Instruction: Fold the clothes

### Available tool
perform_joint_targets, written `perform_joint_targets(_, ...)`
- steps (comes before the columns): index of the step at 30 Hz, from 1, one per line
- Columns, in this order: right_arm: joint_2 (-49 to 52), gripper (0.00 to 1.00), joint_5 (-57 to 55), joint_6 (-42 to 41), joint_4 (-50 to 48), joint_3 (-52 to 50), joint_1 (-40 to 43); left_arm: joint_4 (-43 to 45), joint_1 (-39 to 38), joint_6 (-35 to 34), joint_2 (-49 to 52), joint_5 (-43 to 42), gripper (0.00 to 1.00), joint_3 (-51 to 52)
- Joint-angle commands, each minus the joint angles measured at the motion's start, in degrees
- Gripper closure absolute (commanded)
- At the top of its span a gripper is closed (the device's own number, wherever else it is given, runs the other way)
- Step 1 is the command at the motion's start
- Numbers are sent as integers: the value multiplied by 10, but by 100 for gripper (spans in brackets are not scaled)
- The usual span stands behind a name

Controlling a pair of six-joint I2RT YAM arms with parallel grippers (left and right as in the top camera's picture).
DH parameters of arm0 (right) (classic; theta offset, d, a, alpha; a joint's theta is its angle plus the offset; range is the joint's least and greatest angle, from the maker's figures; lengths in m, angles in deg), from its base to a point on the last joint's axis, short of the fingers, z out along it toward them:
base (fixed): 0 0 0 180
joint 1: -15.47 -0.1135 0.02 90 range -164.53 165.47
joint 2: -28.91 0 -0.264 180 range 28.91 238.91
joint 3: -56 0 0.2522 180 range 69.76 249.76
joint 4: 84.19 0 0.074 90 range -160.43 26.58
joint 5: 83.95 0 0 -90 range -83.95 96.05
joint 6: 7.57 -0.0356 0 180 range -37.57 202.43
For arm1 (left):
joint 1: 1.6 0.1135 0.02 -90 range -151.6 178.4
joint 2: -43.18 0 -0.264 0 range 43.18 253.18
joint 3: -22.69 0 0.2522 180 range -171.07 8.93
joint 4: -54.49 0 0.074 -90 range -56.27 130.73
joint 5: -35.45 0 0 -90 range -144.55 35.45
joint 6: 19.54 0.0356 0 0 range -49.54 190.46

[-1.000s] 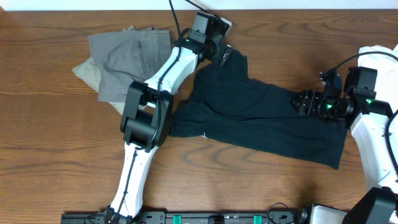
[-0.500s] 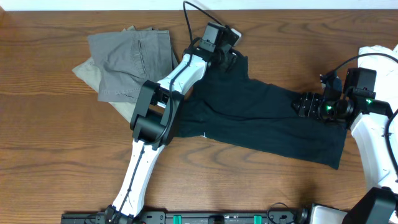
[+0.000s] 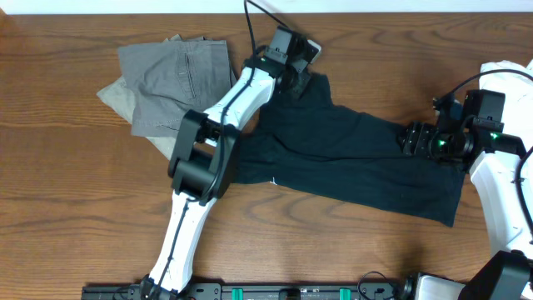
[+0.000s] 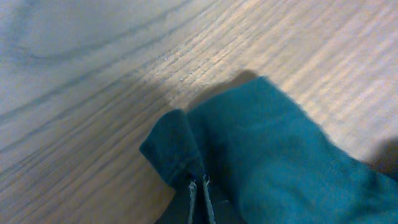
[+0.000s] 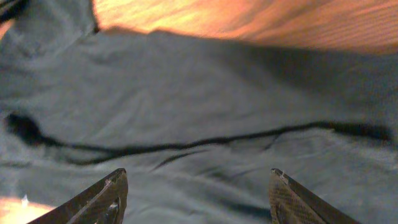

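Next, my right gripper shifts to the right in the overhead view and lowers onto the garment's far corner there, since my left gripper pinches the opposite end.
A dark teal garment (image 3: 350, 158) lies spread across the middle of the table, running from the back centre down to the front right. My left gripper (image 3: 298, 82) is at its back corner, shut on a pinched fold of the cloth (image 4: 180, 149); the jaws (image 4: 199, 186) meet with fabric between them. My right gripper (image 3: 412, 137) hovers over the garment's right end. In the right wrist view its fingers (image 5: 106, 193) stand wide apart above the dark cloth (image 5: 205, 137), with nothing between them.
Folded grey and khaki clothes (image 3: 171, 79) sit in a pile at the back left, next to the left arm. Bare wooden table (image 3: 67, 208) surrounds the garments. A white cloth (image 3: 508, 75) lies at the right edge.
My left gripper has closed on the garment's back corner, after shifting slightly right. The right gripper has barely moved and stays open.
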Motion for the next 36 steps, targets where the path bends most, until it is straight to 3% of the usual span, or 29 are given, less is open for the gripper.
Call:
perform_joint_targets(1,-1,30,-53,-37,-12,10,-1,-26,0,-1,-74,-4,94,-6)
perform_joint_targets(10,12,30,-113,-57,-86,10,67,-150,-5,0,-130,-4,94,-6)
perform_joint_targets(18,113,33,-116,-57,-173,10,145,-253,-15,-1,-136,-3,94,-6)
perform_joint_targets(32,271,36,-117,-52,-284,10,151,-288,-15,0,-144,21,94,-6)
perform_joint_targets(36,274,46,-116,-52,-284,10,152,-287,-15,0,-144,23,94,-6)
